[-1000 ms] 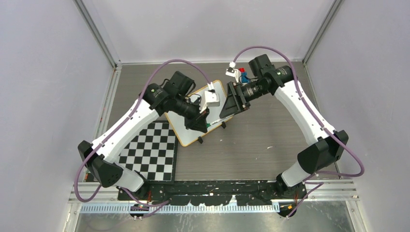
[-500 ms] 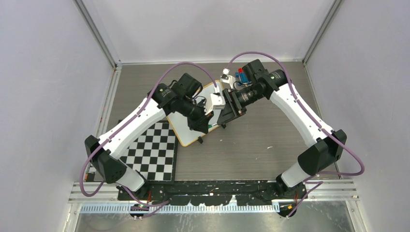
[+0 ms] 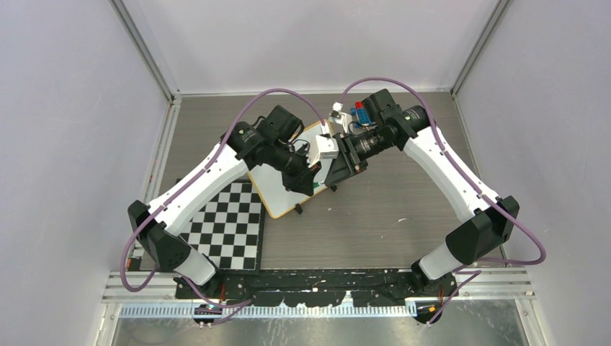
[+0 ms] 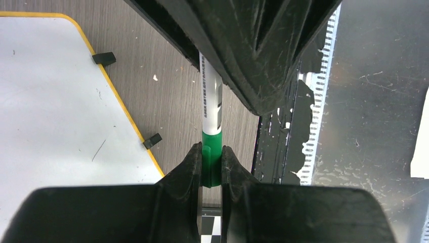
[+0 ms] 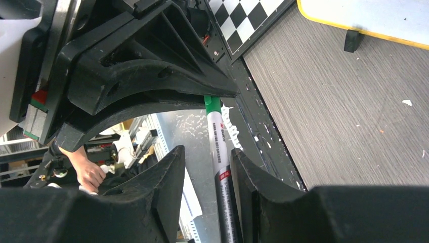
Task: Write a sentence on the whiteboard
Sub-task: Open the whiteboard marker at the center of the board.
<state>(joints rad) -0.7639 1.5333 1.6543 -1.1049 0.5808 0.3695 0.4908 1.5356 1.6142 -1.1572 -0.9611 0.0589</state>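
The left gripper moves back and down to the bare tabletop (image 3: 287, 233) beside the whiteboard's near corner next and releases the green cap, since that spot is clear.
The whiteboard (image 3: 277, 196) lies tilted on the table under both grippers. In the left wrist view its white face (image 4: 55, 101) has a yellow-orange frame and black feet. It carries no green sentence, only faint marks. My left gripper (image 4: 211, 152) is shut on the green cap (image 4: 211, 144) of a white marker (image 4: 211, 104). My right gripper (image 5: 206, 154) faces it with its jaws apart around the marker's barrel (image 5: 218, 147), which lies against one finger. In the top view the left gripper (image 3: 308, 184) and right gripper (image 3: 333, 173) meet over the board's right edge.
The black-and-white checkerboard mat (image 3: 223, 225) lies at the front left beside the board. A small blue and red item (image 3: 359, 112) sits at the back by the right arm. A person's hand (image 5: 88, 173) shows beyond the table's front rail (image 3: 317, 277).
My right gripper has moved left and closed in on the left gripper, so its jaws now surround the marker barrel. The left arm has shifted slightly right and back, still gripping the cap.
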